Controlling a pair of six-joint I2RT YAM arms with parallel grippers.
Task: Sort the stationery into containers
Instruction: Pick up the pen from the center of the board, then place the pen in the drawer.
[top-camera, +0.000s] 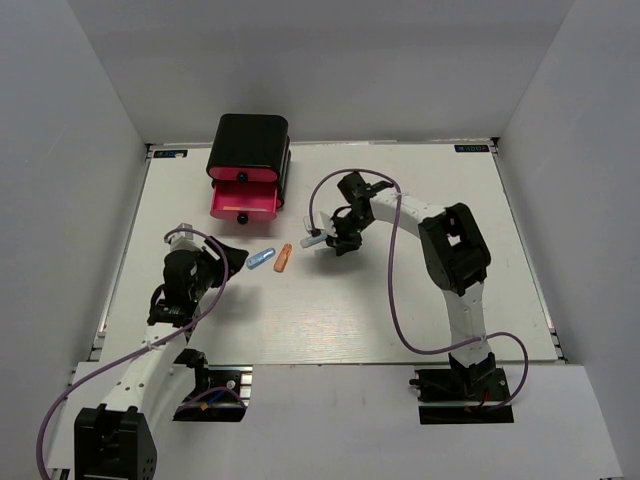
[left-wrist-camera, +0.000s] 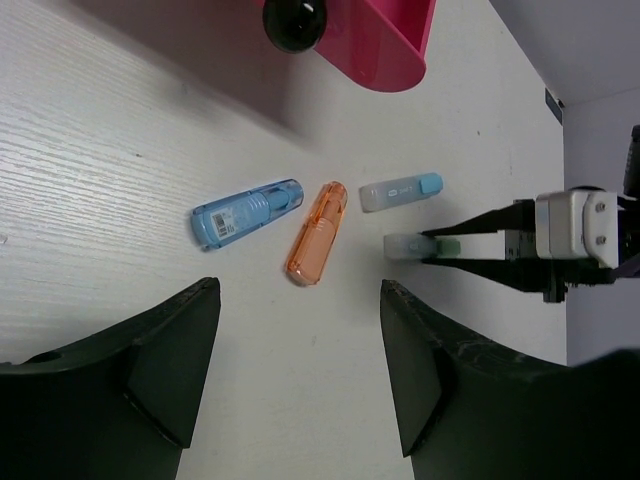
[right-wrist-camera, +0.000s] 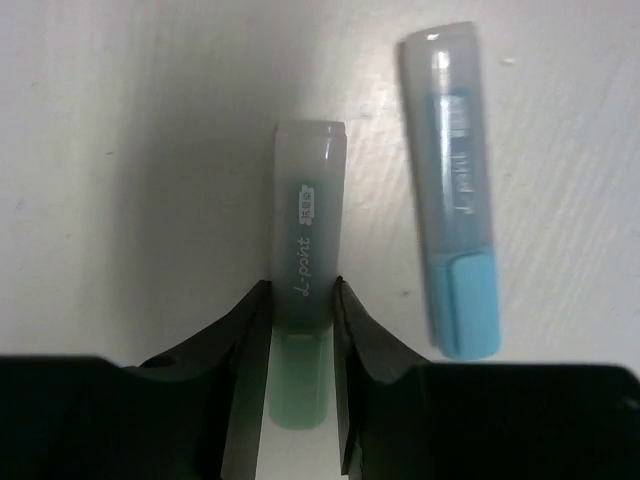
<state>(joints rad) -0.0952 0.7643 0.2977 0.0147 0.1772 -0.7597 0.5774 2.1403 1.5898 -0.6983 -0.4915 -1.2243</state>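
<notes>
Next, my right gripper rises and swings outward over the pink drawer, which lies to its left in the top view and stands open for releasing the green-capped piece.
On the table lie a blue piece of stationery, an orange one and a light blue one, all in front of the open pink drawer of the black cabinet. A green-capped piece is held just above the table beside the light blue one. My right gripper is shut on it, with both fingers pressed to its sides. My left gripper hovers open just short of the orange piece and holds nothing.
The drawer's black knob sticks out toward the pieces. The right arm reaches in from the right. White walls surround the table, and the cabinet stands at its back left.
</notes>
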